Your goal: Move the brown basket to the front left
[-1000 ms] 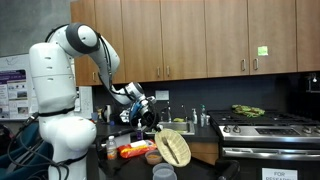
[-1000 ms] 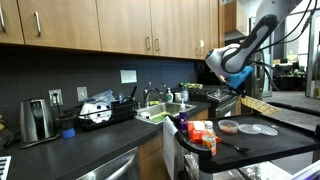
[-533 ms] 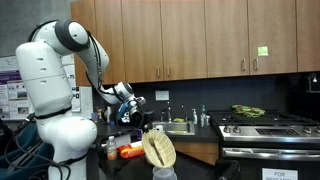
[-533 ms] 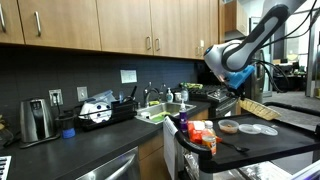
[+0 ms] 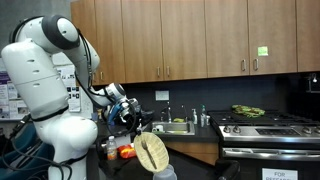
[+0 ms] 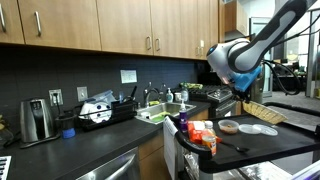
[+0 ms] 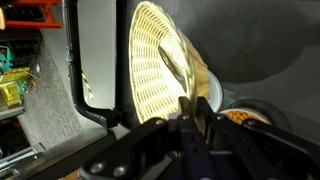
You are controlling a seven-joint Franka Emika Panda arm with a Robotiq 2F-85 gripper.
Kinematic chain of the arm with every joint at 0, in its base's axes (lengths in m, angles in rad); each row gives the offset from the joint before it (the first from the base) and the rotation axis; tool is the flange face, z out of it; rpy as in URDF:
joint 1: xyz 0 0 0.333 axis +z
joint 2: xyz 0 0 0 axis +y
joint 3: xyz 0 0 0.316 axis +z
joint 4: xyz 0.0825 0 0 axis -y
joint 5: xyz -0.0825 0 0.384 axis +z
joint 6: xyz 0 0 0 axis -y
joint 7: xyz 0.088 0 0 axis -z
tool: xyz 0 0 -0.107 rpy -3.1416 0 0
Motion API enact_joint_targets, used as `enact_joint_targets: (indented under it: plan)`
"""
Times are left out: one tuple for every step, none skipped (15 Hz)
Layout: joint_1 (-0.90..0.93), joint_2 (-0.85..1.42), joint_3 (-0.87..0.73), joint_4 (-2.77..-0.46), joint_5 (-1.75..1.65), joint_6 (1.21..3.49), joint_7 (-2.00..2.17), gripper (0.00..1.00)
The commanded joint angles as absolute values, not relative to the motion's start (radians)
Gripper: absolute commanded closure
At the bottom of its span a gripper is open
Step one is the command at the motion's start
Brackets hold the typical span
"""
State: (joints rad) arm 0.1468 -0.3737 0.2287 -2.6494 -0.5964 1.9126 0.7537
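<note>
My gripper still holds the basket in the air, so it needs to move down and back toward my base, lower the basket onto the black tabletop where the spoon lies, and then let go of it.
The brown basket (image 5: 153, 153) is a round tan woven basket held up on edge in the air, its open face toward the camera. In an exterior view it shows edge-on as a tan strip (image 6: 264, 111) above the black table. My gripper (image 5: 137, 122) is shut on its rim. In the wrist view the basket (image 7: 160, 65) hangs tilted from my fingers (image 7: 192, 112), which pinch the rim between them. A small bowl (image 7: 243, 119) with orange-brown contents lies below, beside the fingers.
On the black table (image 6: 270, 140) stand a red-and-white carton (image 6: 203, 137), a small brown bowl (image 6: 229, 127) and a pale bowl (image 6: 259, 129). A sink (image 6: 160, 112), a kettle (image 6: 36, 119) and a stove (image 5: 265, 128) line the counters. An orange packet (image 5: 127, 152) lies near the basket.
My arm has swung left in an exterior view and carried the basket left and down with it. The grip on the rim has held.
</note>
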Motion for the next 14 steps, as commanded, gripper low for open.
enact_joint_targets:
  plan:
    - [0.166,-0.428,0.254,-2.693,-0.573,1.916,0.729,0.97]
    - [0.173,-0.429,0.262,-2.699,-0.566,1.918,0.726,0.97]
    - [0.182,-0.429,0.270,-2.703,-0.556,1.919,0.723,0.97]
    - [0.191,-0.430,0.279,-2.709,-0.545,1.920,0.722,0.97]
    - [0.201,-0.427,0.287,-2.713,-0.530,1.923,0.718,0.97]
    - [0.211,-0.426,0.294,-2.718,-0.513,1.925,0.711,0.97]
    - [0.221,-0.425,0.305,-2.726,-0.497,1.928,0.707,0.97]
    - [0.230,-0.423,0.314,-2.730,-0.482,1.929,0.705,0.97]
    - [0.237,-0.419,0.325,-2.738,-0.473,1.933,0.712,0.97]
    - [0.242,-0.414,0.334,-2.743,-0.467,1.936,0.717,0.97]
    - [0.247,-0.407,0.343,-2.748,-0.461,1.943,0.721,0.97]
    - [0.250,-0.398,0.352,-2.754,-0.459,1.954,0.726,0.97]
    - [0.252,-0.383,0.359,-2.758,-0.458,1.967,0.729,0.97]
    - [0.253,-0.375,0.366,-2.763,-0.461,1.979,0.732,0.97]
